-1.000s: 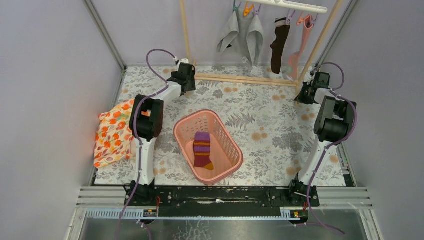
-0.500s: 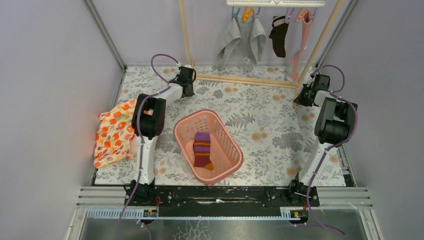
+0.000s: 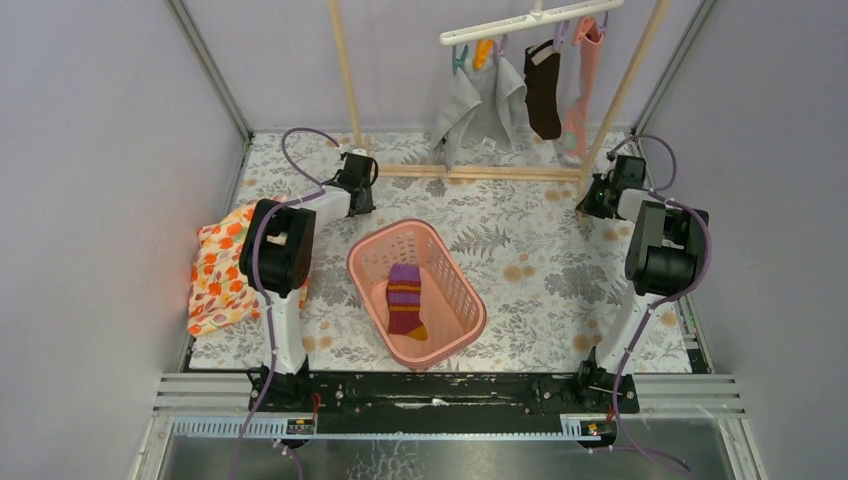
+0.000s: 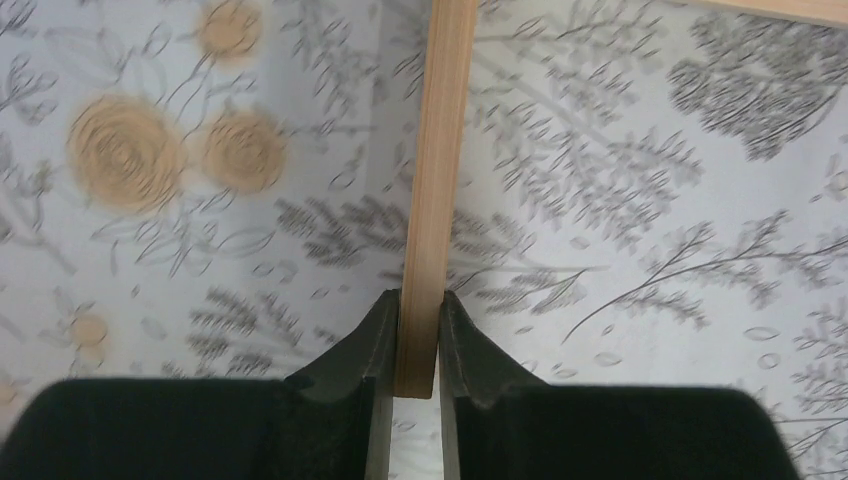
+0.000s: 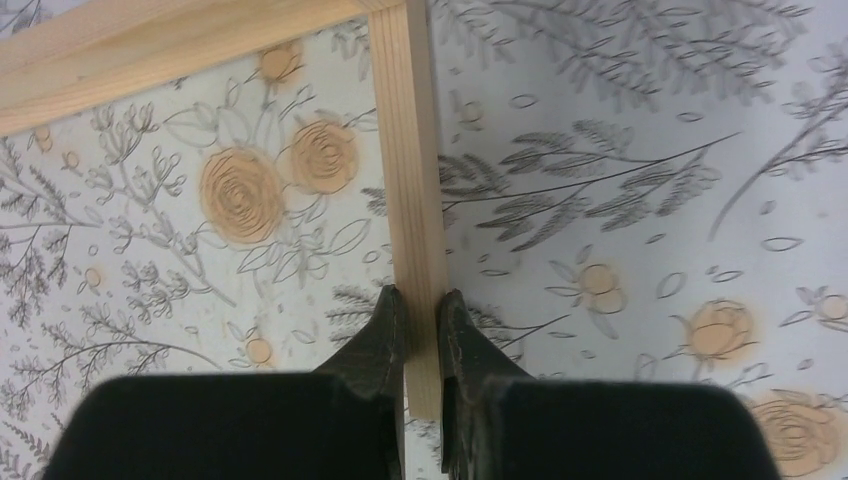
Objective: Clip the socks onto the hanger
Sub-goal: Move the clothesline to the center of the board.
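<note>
My left gripper drags the wooden foot back toward the tabletop [image 3: 336, 238] beside the orange floral cloth next and releases it, since the rack stands near the table's far edge.
The purple striped sock [image 3: 405, 298] with the orange toe lies in a pink basket [image 3: 388, 238] at the table's middle. The white bar hanger [image 3: 530, 20] hangs tilted at the top of a wooden rack. It carries a grey cloth [image 3: 480, 100], a dark brown sock [image 3: 542, 90] and a long pink sock [image 3: 578, 95]. My left gripper [image 3: 358, 188] is shut on the rack's left floor bar [image 4: 440, 150], which sits between the jaws in the left wrist view [image 4: 418, 330]. My right gripper [image 3: 598, 195] is shut on the right floor bar [image 5: 410, 150], also seen between the jaws in the right wrist view [image 5: 421, 320].
The rack's uprights [image 3: 345, 70] and cross rail [image 3: 480, 172] stand at the back of the floral table. An orange floral cloth [image 3: 225, 265] lies at the left edge beside my left arm. Purple walls and metal posts enclose the space.
Both grippers have drawn back toward the near side and left, dragging the wooden rack with them. The hanger has swung and now tilts, with the socks shifted left.
</note>
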Controlling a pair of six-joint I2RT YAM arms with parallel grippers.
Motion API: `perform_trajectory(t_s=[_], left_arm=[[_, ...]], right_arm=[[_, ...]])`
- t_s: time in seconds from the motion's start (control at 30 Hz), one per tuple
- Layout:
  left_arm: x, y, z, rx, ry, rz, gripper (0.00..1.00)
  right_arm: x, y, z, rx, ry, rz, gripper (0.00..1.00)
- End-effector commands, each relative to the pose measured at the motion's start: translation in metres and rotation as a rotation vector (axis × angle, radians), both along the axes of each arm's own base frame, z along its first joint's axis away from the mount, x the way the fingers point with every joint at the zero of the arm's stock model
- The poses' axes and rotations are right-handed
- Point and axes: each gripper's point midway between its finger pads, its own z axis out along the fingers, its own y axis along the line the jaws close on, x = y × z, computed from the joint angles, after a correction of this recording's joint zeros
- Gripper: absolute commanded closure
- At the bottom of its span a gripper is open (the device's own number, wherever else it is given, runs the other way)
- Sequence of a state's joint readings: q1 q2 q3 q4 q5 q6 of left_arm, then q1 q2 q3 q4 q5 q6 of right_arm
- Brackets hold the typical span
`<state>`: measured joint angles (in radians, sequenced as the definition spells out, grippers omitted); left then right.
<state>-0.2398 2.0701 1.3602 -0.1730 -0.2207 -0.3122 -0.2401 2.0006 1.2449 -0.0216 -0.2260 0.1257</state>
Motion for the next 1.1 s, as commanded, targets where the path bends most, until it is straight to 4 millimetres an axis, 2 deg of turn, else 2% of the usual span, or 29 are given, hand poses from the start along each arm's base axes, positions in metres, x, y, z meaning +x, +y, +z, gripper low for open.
perform_trajectory(t_s=[0.0, 0.13, 0.3, 0.4, 0.53, 0.77, 0.8, 0.97, 1.07], left_arm=[[-0.029, 0.015, -0.005, 0.006, 0.034, 0.096, 1.0], [-0.042, 0.026, 0.006, 0.036, 0.031, 0.135, 1.0], [-0.054, 0.034, 0.008, 0.057, 0.039, 0.156, 1.0], [-0.062, 0.036, 0.008, 0.052, 0.042, 0.17, 1.0], [-0.072, 0.036, 0.012, 0.039, 0.036, 0.173, 1.0], [-0.098, 0.055, 0.018, 0.089, 0.007, 0.234, 1.0], [-0.103, 0.057, 0.017, 0.094, 0.006, 0.239, 1.0], [-0.114, 0.064, 0.02, 0.1, -0.012, 0.265, 1.0], [-0.115, 0.068, 0.025, 0.108, -0.033, 0.289, 0.89]], right_arm=[[-0.033, 0.072, -0.006, 0.142, 0.115, 0.078, 1.0], [-0.047, 0.089, -0.003, 0.128, 0.122, 0.115, 1.0], [-0.068, 0.12, 0.001, 0.165, 0.109, 0.175, 1.0], [-0.079, 0.131, 0.002, 0.203, 0.115, 0.177, 1.0], [-0.087, 0.139, 0.004, 0.225, 0.112, 0.186, 1.0], [-0.103, 0.15, 0.004, 0.277, 0.111, 0.199, 1.0], [-0.1, 0.153, 0.007, 0.29, 0.076, 0.207, 1.0], [-0.108, 0.156, 0.007, 0.315, 0.056, 0.199, 1.0], [-0.107, 0.154, 0.012, 0.304, 0.038, 0.188, 1.0]])
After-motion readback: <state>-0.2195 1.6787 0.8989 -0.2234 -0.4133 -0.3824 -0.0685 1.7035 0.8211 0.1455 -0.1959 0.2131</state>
